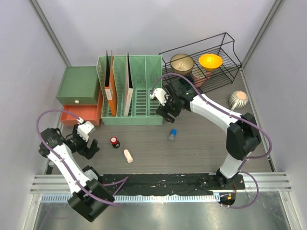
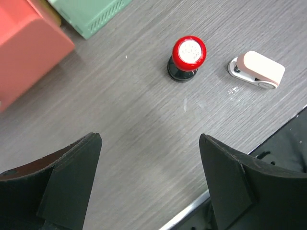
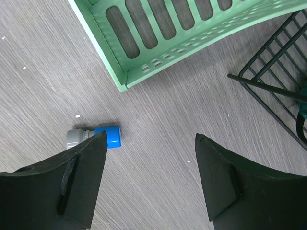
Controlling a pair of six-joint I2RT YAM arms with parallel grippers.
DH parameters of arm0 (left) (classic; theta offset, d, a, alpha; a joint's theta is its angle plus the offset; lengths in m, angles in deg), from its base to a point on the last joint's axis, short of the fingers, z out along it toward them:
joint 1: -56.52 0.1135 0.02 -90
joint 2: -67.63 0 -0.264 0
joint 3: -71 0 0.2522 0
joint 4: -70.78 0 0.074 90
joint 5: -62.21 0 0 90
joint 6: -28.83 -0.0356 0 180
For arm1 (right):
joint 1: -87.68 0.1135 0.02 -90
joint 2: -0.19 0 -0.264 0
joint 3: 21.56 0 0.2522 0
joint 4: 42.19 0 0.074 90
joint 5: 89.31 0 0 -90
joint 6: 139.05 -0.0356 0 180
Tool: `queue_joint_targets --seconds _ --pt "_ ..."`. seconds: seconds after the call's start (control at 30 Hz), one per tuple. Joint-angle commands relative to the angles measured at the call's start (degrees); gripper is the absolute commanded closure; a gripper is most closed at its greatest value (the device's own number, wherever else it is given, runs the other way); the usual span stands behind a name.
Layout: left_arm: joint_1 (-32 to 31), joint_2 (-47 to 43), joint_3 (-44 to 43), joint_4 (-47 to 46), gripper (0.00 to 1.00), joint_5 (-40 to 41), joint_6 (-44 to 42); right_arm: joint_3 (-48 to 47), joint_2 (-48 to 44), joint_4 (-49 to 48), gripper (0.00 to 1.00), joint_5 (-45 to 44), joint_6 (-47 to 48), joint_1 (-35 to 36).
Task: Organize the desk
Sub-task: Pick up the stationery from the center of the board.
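The stamp stands below my left gripper and to its right in the top view. The open fingers come across and down around the stamp's red top [image 1: 113, 140] [image 2: 189, 52] next.
The desk [image 1: 201, 143] is a dark wood-grain tabletop. On it stand a red-topped black stamp [image 1: 115, 142] [image 2: 189, 56], a small pink-and-white stapler [image 1: 128, 155] [image 2: 257, 70] and a grey tube with a blue cap [image 1: 171, 135] [image 3: 98, 137], which lies on its side. My left gripper [image 1: 90, 146] [image 2: 149, 139] hovers open over bare desk to the left of the stamp. My right gripper [image 1: 167, 114] [image 3: 151, 135] is open too, just in front of the green file rack [image 1: 132, 91] [image 3: 158, 52], with the blue-capped tube beside its left finger. Neither holds anything.
The file rack holds an orange folder [image 1: 111, 88] and a white one. Left of it is a green box [image 1: 79, 85] over a coral drawer [image 1: 85, 113] [image 2: 24, 52]. A black wire rack [image 1: 225, 72] with bowls stands at the back right, a striped round vase [image 1: 238, 99] beside it.
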Motion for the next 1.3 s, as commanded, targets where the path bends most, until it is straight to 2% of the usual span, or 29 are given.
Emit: queue_joint_targets --seconds 0.0,0.07,0.13,0.2,0.23,0.37,0.4,0.5,0.8,1.1,1.27 --pt "-1.03 6.68 -6.34 15.29 0.12 -3.74 -13.02 -2.70 0.44 0.01 0.22 -0.83 0.85 -0.11" --pt "-2.51 9.05 -7.67 17.14 0.13 -4.54 -13.75 -2.78 0.35 0.09 0.22 -0.92 0.93 -0.02" --pt "-4.19 9.42 -8.64 15.49 0.15 -4.54 -10.61 -2.78 0.35 0.09 0.22 -1.01 0.93 -0.11" --pt "-7.70 8.28 -8.38 8.85 0.16 -3.57 -5.25 -2.87 0.44 0.09 0.22 -1.09 0.84 -0.11" --pt "-9.36 7.32 -7.94 6.02 0.16 -3.05 1.56 -2.87 0.44 0.09 0.22 -1.10 0.93 -0.11" --pt "-21.40 1.96 -5.13 -7.34 0.16 2.84 14.97 -2.96 0.79 0.01 0.22 -1.18 0.84 -0.11" --pt "-23.42 1.77 -4.95 -8.50 0.16 3.80 18.73 -3.05 0.79 0.01 0.22 -1.18 0.76 -0.11" --pt "-30.97 3.43 -4.69 -11.75 0.16 7.41 23.06 -3.05 0.97 0.18 0.22 -1.45 0.76 -0.11" --pt "-40.92 11.07 -3.99 -19.67 0.19 15.05 28.08 -2.79 1.23 0.27 0.22 -1.53 0.76 -0.11" --pt "-43.57 14.95 -2.76 -25.91 0.23 18.31 30.90 -2.87 1.58 0.53 0.22 -1.53 0.84 -0.11" --pt "-48.92 14.69 0.05 -30.48 0.24 22.00 33.44 -2.96 1.85 0.62 0.22 -1.71 0.84 -0.11"
